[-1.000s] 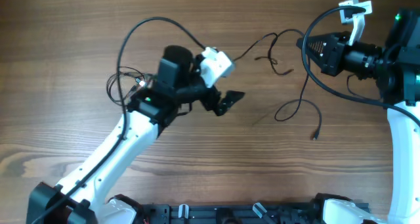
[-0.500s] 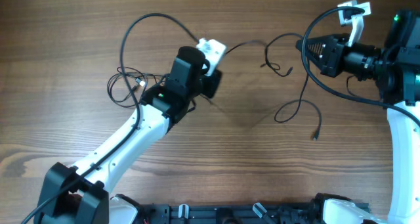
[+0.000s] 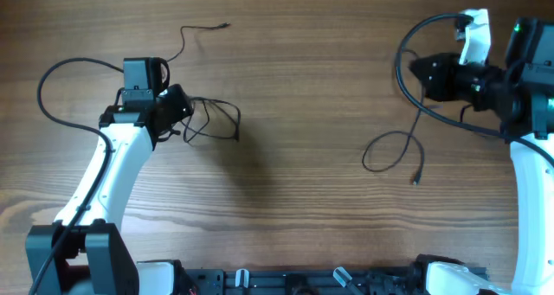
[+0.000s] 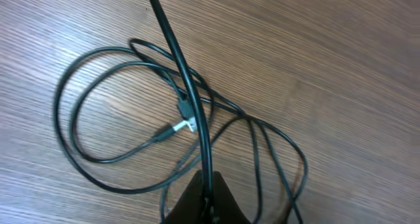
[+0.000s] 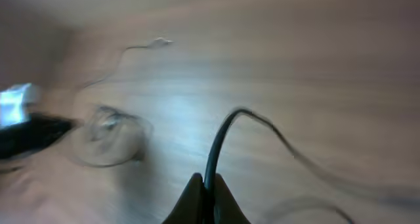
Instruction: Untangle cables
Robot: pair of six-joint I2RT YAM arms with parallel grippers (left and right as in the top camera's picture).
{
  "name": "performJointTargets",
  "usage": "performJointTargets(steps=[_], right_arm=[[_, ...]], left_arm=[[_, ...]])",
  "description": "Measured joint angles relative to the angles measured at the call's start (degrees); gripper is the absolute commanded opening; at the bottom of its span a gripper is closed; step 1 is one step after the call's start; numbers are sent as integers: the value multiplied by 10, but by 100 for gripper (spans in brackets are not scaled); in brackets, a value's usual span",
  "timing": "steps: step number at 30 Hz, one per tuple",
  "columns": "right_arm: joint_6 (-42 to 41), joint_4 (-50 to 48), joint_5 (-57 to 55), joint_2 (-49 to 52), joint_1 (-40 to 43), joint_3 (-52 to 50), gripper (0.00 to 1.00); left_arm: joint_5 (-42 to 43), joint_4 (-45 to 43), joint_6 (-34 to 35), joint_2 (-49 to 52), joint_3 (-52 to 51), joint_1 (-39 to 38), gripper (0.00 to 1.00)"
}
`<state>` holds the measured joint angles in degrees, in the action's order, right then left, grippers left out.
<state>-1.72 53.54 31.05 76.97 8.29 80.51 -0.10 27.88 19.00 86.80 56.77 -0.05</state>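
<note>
My right gripper lowers next, tipping downward over the wood near the held cable's plug, and releases, since that cable hangs separate from the other coils.
The cables are thin black cords, and they lie in two separate groups. One cable [image 3: 389, 148] loops at the right, and its plug end [image 3: 415, 181] rests on the wood. The other cable [image 3: 215, 118] lies in loose coils [image 4: 98, 119] at the left with a small plug [image 4: 187, 122] among them. One free end [image 3: 227, 24] trails off to the far side. My left gripper [image 3: 180, 105] [image 4: 207, 196] is shut on a strand of the left cable, just above the coils. At the right my right gripper [image 3: 415, 67] [image 5: 211, 184] is shut on the other cable [image 5: 226, 129]. The right wrist view is blurred.
The wooden table [image 3: 294, 182] carries nothing else. Thicker black arm wires arc beside each arm, one at the left [image 3: 52, 74] and one at the right [image 3: 405, 44]. The arm bases stand along the near edge [image 3: 286, 282].
My left gripper went from open to shut on a cable and swung from the middle to the left, dragging its cable clear of the right one. The right gripper has barely moved.
</note>
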Motion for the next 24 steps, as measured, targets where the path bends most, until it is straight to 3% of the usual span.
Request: performJointTargets(steps=[2, 6, 11, 19, 20, 23, 24], right_arm=[[-44, 40, -139, 21, 0, 0, 4], [-81, 90, -230, 82, 0, -1, 4], [-94, 163, -252, 189, 0, -2, 4], [-109, 156, -256, 309, 0, -2, 4], [-121, 155, -256, 316, 0, -2, 7], [-168, 143, -256, 323, -1, -2, 30], [-194, 140, -256, 323, -4, -2, 31]], left_arm=[[9, -5, 2, 1, 0, -10, 5], [14, -12, 2, 18, 0, -34, 6], [16, -13, 2, 25, -1, -41, 6], [16, -13, 2, 26, -1, -41, 7], [16, -13, 2, 26, -1, -41, 7], [16, -13, 2, 26, -1, -41, 8], [16, -13, 2, 26, -1, -41, 8]])
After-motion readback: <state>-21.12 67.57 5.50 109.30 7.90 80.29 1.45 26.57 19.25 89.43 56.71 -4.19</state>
